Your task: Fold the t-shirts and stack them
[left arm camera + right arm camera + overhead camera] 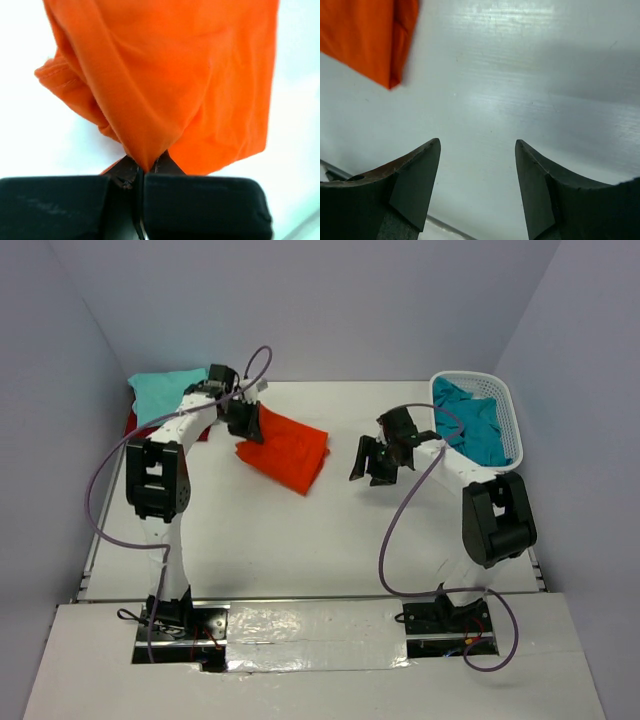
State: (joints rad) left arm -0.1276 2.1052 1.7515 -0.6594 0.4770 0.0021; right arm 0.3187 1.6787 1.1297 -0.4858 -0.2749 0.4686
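Observation:
My left gripper should next lift the orange t-shirt across the stacked mint-aqua and dark red t-shirts toward the side, then lower it.
A folded bright orange t-shirt [290, 450] is held by my left gripper at the white table [300, 540], left of centre. My left gripper [250, 425] is shut on its left edge; in the left wrist view the orange t-shirt [190, 75] bunches into the closed jaws of the left gripper [145, 170]. A mint-aqua t-shirt [160, 392] lies on a dark red t-shirt [132, 423] at the far left. A teal-blue t-shirt [472, 428] fills the basket. My right gripper [370, 462] hovers open and empty right of the orange t-shirt [367, 37]; the right gripper [477, 145] has only table between its fingers.
A white mesh basket [510, 410] stands at the back right corner. Purple cables loop over both arms. The table's front edge [300, 598] runs just ahead of the arm bases.

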